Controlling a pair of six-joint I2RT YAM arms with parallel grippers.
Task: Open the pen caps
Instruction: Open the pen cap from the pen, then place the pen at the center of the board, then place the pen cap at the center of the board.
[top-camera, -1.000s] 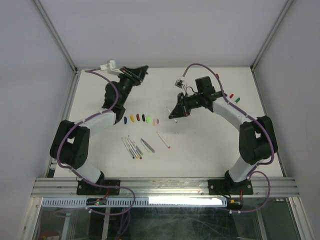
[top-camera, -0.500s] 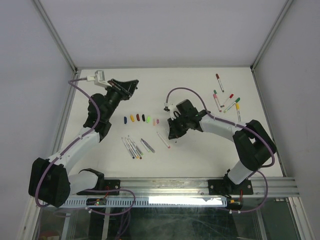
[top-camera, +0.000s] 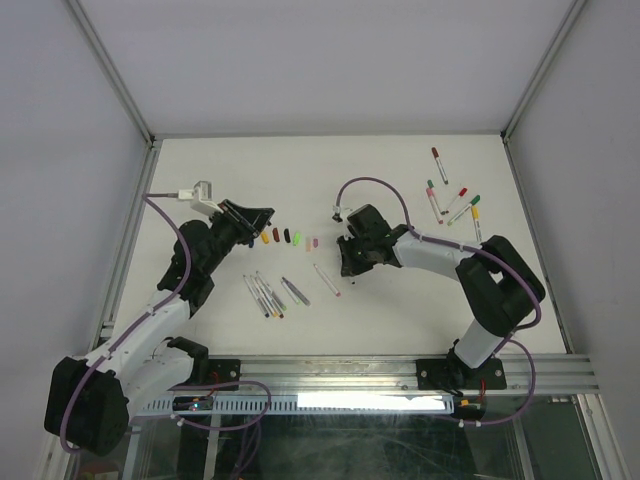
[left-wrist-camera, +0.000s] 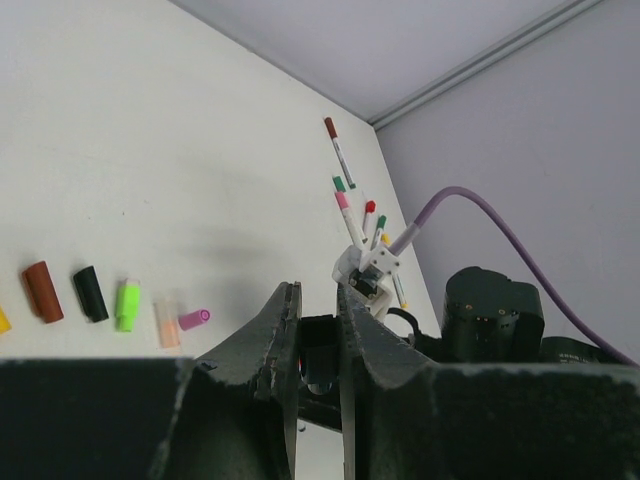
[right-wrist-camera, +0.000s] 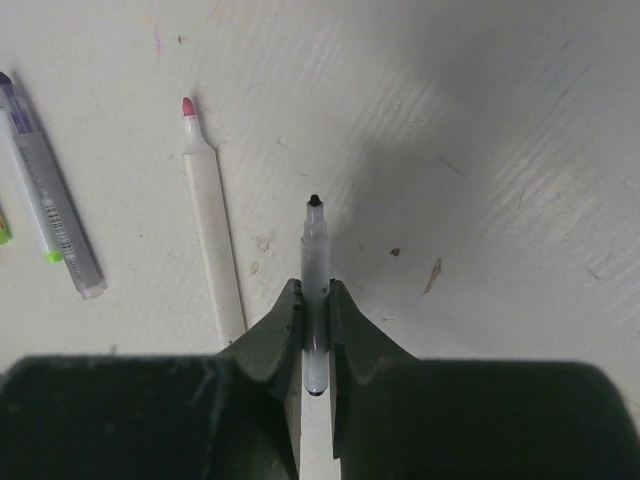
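Observation:
My left gripper next passes along the cap row, lowers to bare tabletop beside the pink (left-wrist-camera: 193, 319) one to release its black cap at the row's end.
My left gripper (left-wrist-camera: 318, 295) is shut on a short black pen cap (left-wrist-camera: 320, 345), held above the table. Just ahead of it lies a row of pen caps (top-camera: 287, 236): dark red (left-wrist-camera: 43, 291), black (left-wrist-camera: 90, 294), green (left-wrist-camera: 127, 304), a pale one (left-wrist-camera: 167, 322) and pink (left-wrist-camera: 193, 319). My right gripper (right-wrist-camera: 315, 290) is low over the table, right of centre (top-camera: 348, 268), with its jaws against a grey-white pen barrel with a bare black tip (right-wrist-camera: 315, 245).
A white pen with a bare pink tip (right-wrist-camera: 215, 250) lies just left of the held barrel. Several more uncapped pens (top-camera: 265, 295) lie near the front left. A cluster of capped pens (top-camera: 450, 200) is at the back right.
The left arm has swung from the back edge, just left of centre, to the left end of the cap row. The right arm has lowered the barrel almost straight down beside the pink-tipped pen.

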